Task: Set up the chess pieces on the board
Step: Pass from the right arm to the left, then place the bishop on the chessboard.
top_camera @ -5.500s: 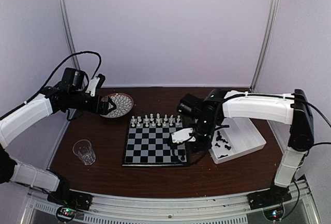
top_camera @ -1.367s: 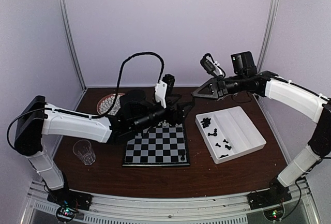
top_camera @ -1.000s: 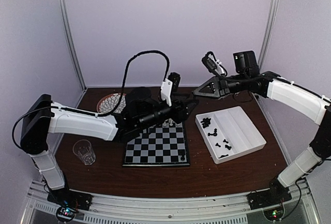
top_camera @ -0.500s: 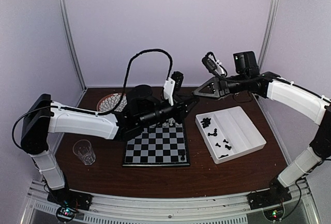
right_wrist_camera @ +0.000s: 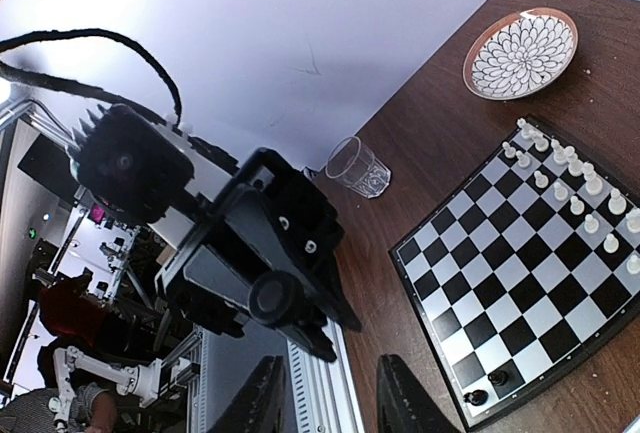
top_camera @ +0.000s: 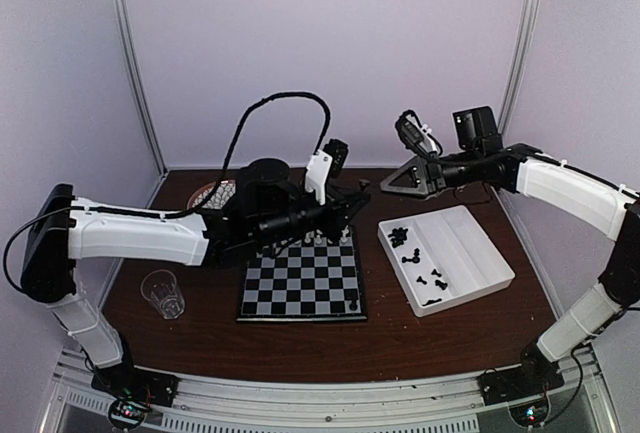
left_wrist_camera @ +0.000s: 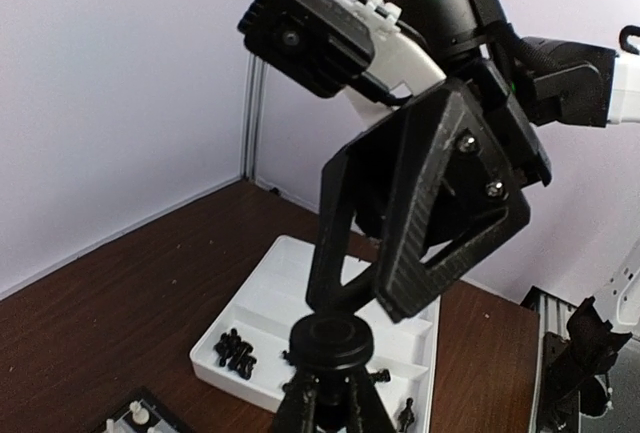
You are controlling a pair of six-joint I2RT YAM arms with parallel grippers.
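The piece needs to go on the board's near row by the glass, where squares are empty. Next I need to swing my left gripper back and down, turn the piece's base downward and release the piece there.
Above the table, between the board [top_camera: 303,278] and the white tray [top_camera: 447,258], my left gripper [top_camera: 352,198] is shut on a black chess piece [left_wrist_camera: 333,341]. Its round base [right_wrist_camera: 278,298] faces the right wrist camera. My right gripper [top_camera: 386,187] hangs just right of it, open, its fingers [right_wrist_camera: 264,398] apart with nothing between them. In the left wrist view the right gripper [left_wrist_camera: 365,298] stands close behind the held piece. White pieces [top_camera: 320,240] line the board's far edge and two black pieces [top_camera: 353,303] stand at its near right corner. More black pieces [top_camera: 401,238] lie in the tray.
A patterned plate [right_wrist_camera: 520,53] sits at the back left, partly hidden by the left arm in the top view. A clear glass [top_camera: 163,293] stands left of the board. The left arm's cable [top_camera: 280,103] loops above the board. Metal posts [top_camera: 135,63] frame the back wall.
My left gripper has shut on the black piece that the right gripper held. The right jaws have opened off it and drawn back slightly to the right.
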